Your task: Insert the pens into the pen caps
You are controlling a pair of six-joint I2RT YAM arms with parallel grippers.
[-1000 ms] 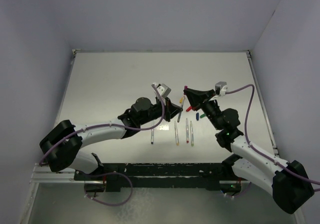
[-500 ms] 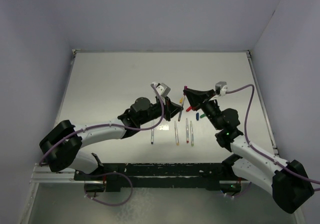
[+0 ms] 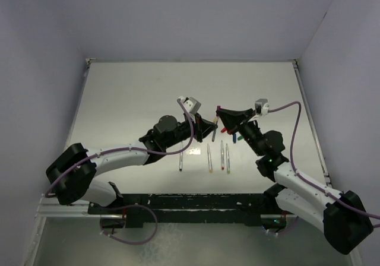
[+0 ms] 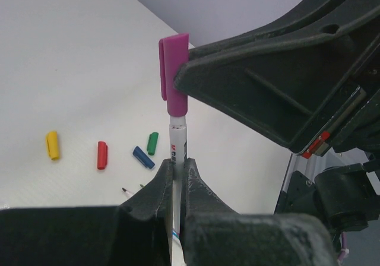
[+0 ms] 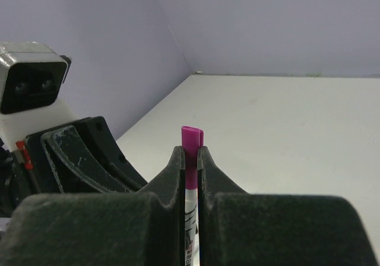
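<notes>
Next, my left gripper goes down and left in the top view to the bare tabletop and releases the capped pen clear of loose caps.
My left gripper [image 4: 178,162] is shut on a silver-grey pen [image 4: 178,141] that stands upright between its fingers. A purple pen cap [image 4: 174,73] sits over the pen's top end. My right gripper [image 5: 190,150] is shut on that purple cap [image 5: 191,136], with the pen's barrel [image 5: 191,218] running down between its fingers. In the top view the two grippers [image 3: 209,126] [image 3: 222,113] meet tip to tip above the table's middle. Yellow [image 4: 52,145], red [image 4: 102,155], blue [image 4: 143,157] and green [image 4: 152,142] caps lie loose on the table.
Several more pens [image 3: 209,158] [image 3: 180,161] [image 3: 224,155] lie side by side on the table in front of the grippers. The white table [image 3: 130,94] is closed in by walls at the back and both sides. Purple cables [image 3: 285,108] loop off the wrists.
Both grippers have closed in on each other, the left rising and the right coming down, and are now joined at the pen and purple cap. Neither grip has changed.
</notes>
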